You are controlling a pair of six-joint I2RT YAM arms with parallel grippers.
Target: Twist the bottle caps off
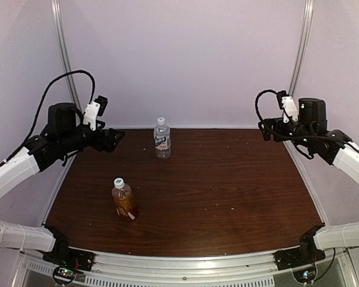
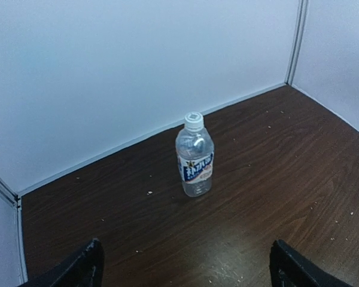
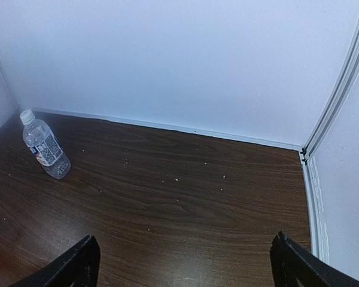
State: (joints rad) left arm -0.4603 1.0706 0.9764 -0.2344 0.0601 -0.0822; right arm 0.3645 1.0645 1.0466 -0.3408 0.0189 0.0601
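I will move my left gripper down and back onto the amber-brown bottle's white cap (image 1: 119,182) next, because that cap is below it and closer to my base.
A clear bottle (image 1: 162,141) with a blue-white label stands upright near the back wall, its white cap (image 1: 161,121) on. It also shows in the left wrist view (image 2: 195,158) and the right wrist view (image 3: 46,146). An amber-brown bottle (image 1: 124,200) with a red-white label stands nearer the front left, its white cap (image 1: 118,183) on. My left gripper (image 1: 115,139) is open and empty, raised at the back left, apart from the clear bottle. My right gripper (image 1: 264,130) is open and empty, raised at the back right.
The dark wooden table (image 1: 227,179) is closed in by white walls at the back and sides. Small pale crumbs lie scattered on the wood (image 3: 176,179). A metal rail (image 1: 185,263) runs along the front edge by the arm bases.
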